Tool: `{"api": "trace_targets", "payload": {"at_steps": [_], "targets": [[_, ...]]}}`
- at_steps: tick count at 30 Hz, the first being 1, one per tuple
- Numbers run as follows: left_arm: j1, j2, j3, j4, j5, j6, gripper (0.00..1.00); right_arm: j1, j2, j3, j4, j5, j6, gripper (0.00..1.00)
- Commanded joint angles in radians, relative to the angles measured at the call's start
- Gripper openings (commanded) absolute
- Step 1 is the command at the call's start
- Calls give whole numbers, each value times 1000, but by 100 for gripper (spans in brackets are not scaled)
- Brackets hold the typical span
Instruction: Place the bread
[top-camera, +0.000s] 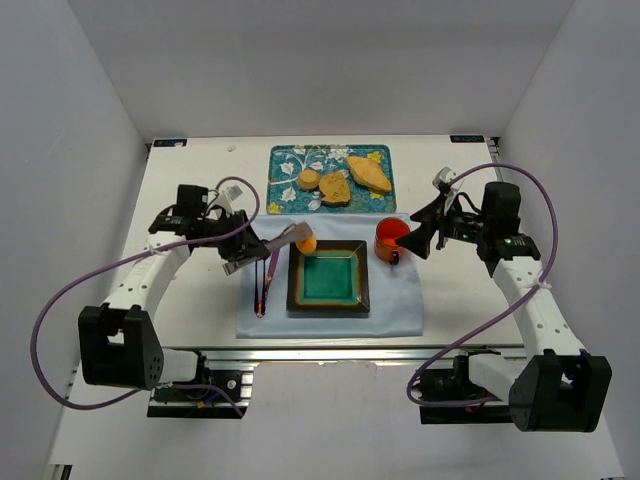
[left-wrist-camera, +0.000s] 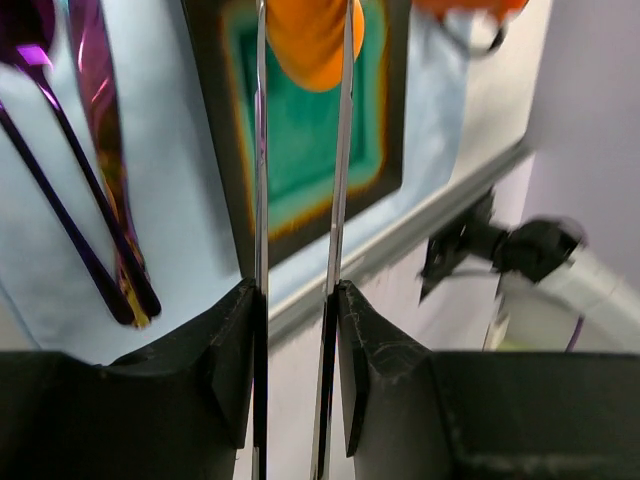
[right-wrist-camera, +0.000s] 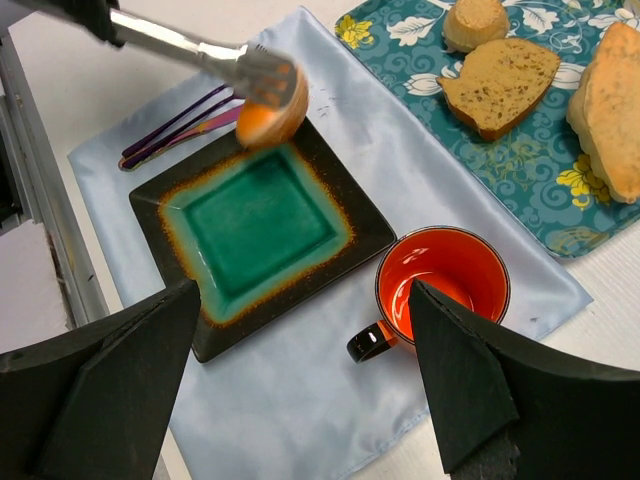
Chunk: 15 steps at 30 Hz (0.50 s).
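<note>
My left gripper will next go down to leave the roll on the plate, then move outward and put the tongs around the round tan bun, because it lies on the tray.
My left gripper is shut on metal tongs, whose tips clamp a glossy orange roll above the far left corner of the green square plate. In the left wrist view the tong arms run between my fingers and pinch the roll over the plate. The right wrist view shows the roll in the tongs at the plate's rim. A round tan bun, a toast slice and a long loaf lie on the floral tray. My right gripper is open and empty above the mug.
An orange mug stands right of the plate on the pale blue cloth. Purple cutlery lies left of the plate. White walls close in the table on three sides.
</note>
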Motion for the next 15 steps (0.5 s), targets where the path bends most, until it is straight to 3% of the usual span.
{"api": "trace_targets", "payload": {"at_steps": [1,5,10,15], "targets": [[-39,-33,-26,-79,17,95,28,-5,11,39,-1,-27,-9,89],[-47,-25,-36,-96,-15,123,31,-5,11,42,-3,-31,-3,89],[-62,-4,-26,-117,-48,144,55,-5,-2,39,-12,-27,-7,89],[-70,9,-20,-123,-55,149,60,-7,-9,35,-14,-25,-6,89]]}}
